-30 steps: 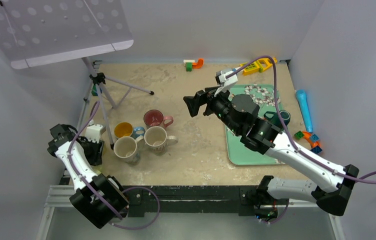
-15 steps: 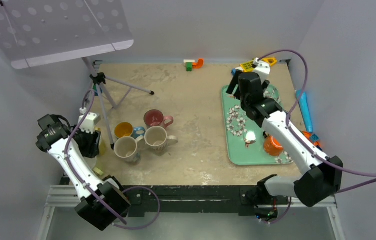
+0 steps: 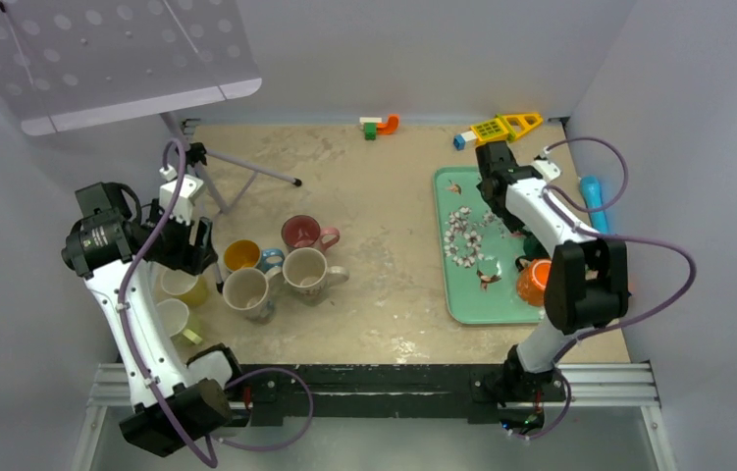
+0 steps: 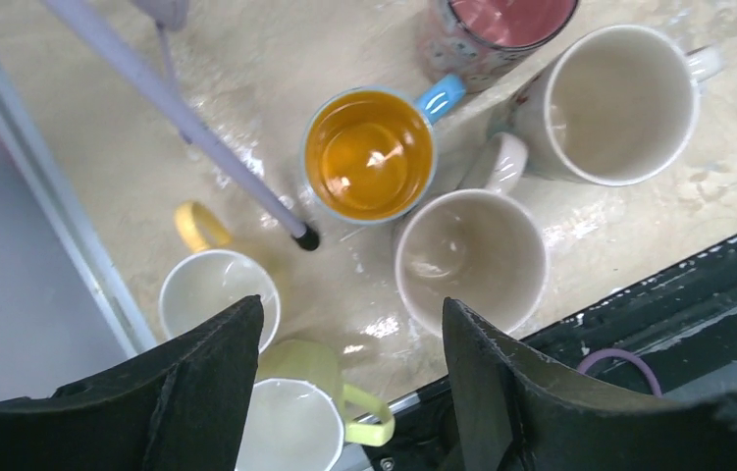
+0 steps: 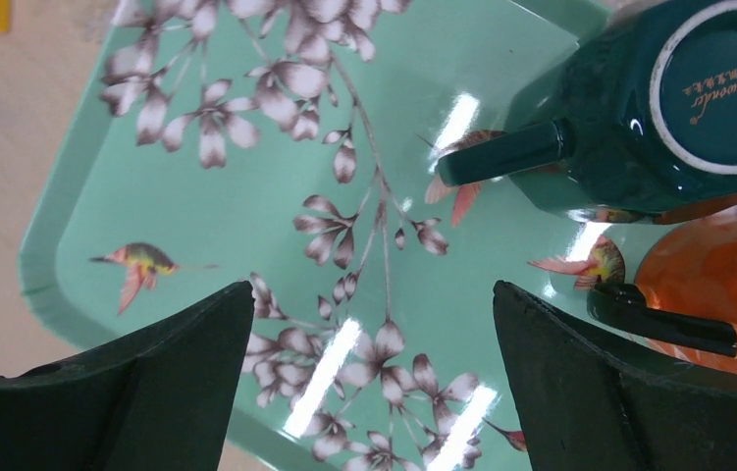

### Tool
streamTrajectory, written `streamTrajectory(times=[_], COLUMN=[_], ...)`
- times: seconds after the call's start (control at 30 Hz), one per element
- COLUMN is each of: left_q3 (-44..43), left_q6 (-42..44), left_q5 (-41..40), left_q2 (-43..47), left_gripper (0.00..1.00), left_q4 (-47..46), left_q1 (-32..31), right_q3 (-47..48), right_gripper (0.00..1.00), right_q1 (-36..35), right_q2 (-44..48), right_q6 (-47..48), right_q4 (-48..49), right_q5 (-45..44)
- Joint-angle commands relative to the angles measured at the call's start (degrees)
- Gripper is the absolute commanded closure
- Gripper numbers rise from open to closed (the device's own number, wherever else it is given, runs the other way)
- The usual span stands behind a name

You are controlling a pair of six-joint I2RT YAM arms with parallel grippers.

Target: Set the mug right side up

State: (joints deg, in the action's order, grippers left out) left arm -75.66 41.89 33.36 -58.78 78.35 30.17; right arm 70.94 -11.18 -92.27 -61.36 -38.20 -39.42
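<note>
The right gripper turns and goes down toward the green mug [image 5: 678, 108] next, onto the handle's outer end [image 5: 466, 163]. That end sticks out from the mug's body over open tray.
A dark green mug [image 5: 678, 108] stands upside down on the green flowered tray [image 5: 246, 196], with its white-ringed base facing up and its handle pointing left. An orange mug [image 5: 717, 285] sits right beside it. In the top view the green mug [image 3: 531, 245] is partly hidden by the right arm, and the orange mug [image 3: 533, 282] is just in front of it. My right gripper [image 5: 372, 304] is open and empty above the tray's far part [image 3: 490, 167], left of the green mug. My left gripper [image 4: 352, 324] is open and empty above the upright mugs on the left [image 3: 192, 240].
Several upright mugs cluster at left: an orange-lined one [image 4: 369, 154], two cream ones [image 4: 470, 258] [image 4: 619, 103], a red-lined one [image 4: 501, 25], a yellow one [image 4: 217, 294] and a pale green one [image 4: 295, 412]. A tripod leg [image 4: 187, 128] crosses them. Toy blocks [image 3: 379, 126] and a blue tube [image 3: 597, 211] lie near the walls.
My right arm has swung from the table's middle to the right and back, over the tray's far end. My left arm has risen and moved towards the mugs, uncovering two mugs at the left.
</note>
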Motion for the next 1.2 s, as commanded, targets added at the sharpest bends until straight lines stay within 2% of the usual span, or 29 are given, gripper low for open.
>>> streamTrajectory(times=[0.0, 0.33, 0.6, 0.77, 0.9, 1.03, 1.17], left_q3=[-1.9, -0.2, -0.32, -0.55, -0.37, 0.73, 1.03], left_q6=[-4.56, -8.35, -9.88, -10.33, -10.51, -10.48, -9.9], left_q5=[4.5, 3.29, 2.57, 2.09, 1.67, 2.7, 3.51], left_q2=[-0.24, -1.61, -1.58, -1.11, -1.05, -0.2, 1.01], left_gripper=[0.28, 0.28, 0.27, 0.27, 0.27, 0.27, 0.27], left_q4=[-0.68, -2.91, -3.77, -4.73, -5.11, -5.06, -5.3], left_q1=[-4.33, -14.23, -22.17, -23.73, -23.76, -23.78, -23.76], right_q3=[5.68, 13.38, 21.36, 24.03, 24.84, 24.56, 24.87], right_gripper=[0.06, 0.07, 0.08, 0.08, 0.15, 0.29, 0.33], right_q1=[1.56, 3.27, 5.38, 7.21, 9.65, 10.66, 11.05], right_q2=[-5.08, -15.78, -22.6, -25.11, -27.04, -27.17, -26.72], right_q6=[-14.79, -31.33, -30.95, -30.62, -29.33, -29.19, -27.38], right_q4=[-11.9, -28.44, -31.5, -33.02, -32.77, -32.55, -30.82], right_q5=[-4.71, -11.64, -11.69, -9.68, -6.47, -5.27, -5.4])
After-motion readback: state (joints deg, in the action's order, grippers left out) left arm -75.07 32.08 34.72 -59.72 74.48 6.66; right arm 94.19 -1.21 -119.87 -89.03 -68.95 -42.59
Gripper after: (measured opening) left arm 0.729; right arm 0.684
